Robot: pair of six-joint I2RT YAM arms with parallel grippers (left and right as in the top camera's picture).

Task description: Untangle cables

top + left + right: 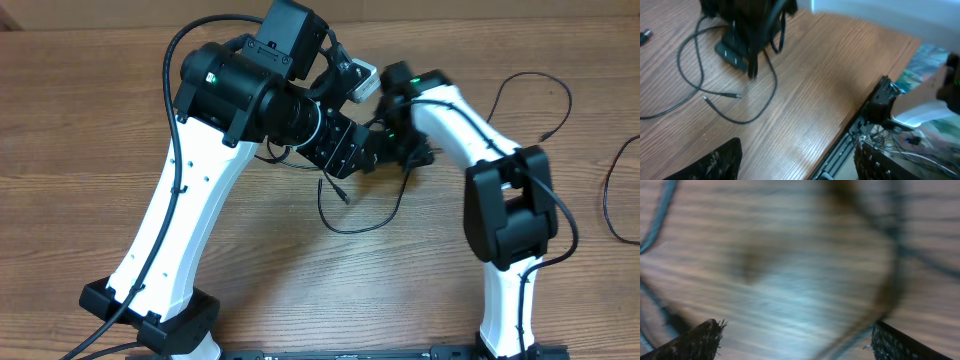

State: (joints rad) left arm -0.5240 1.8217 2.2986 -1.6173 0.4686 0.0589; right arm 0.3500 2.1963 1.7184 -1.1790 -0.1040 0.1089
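My right gripper next turns its fingers back and down around the part of the cable point(402, 192) below and behind it, as that part clears the crossing.
A thin black cable point(352, 222) lies in a loose loop on the wooden table below both grippers, with a small plug point(341, 194) at its end. The left wrist view shows its strands point(687, 82) and two plug tips point(734, 95). My left gripper point(343, 150) is open and empty, with its fingers wide apart point(797, 147) high above the table and its cables. My right gripper point(405, 150) hovers low over the cable, and the left wrist view shows it as a dark shape point(745, 35). It is open point(796, 327). A blurred strand point(890, 295) runs just by its right finger.
A second thin cable point(545, 95) curves on the table to the right of the right arm. A third point(612, 200) lies at the far right edge. The table's front edge and the rail with loose wires point(875, 135) show in the left wrist view.
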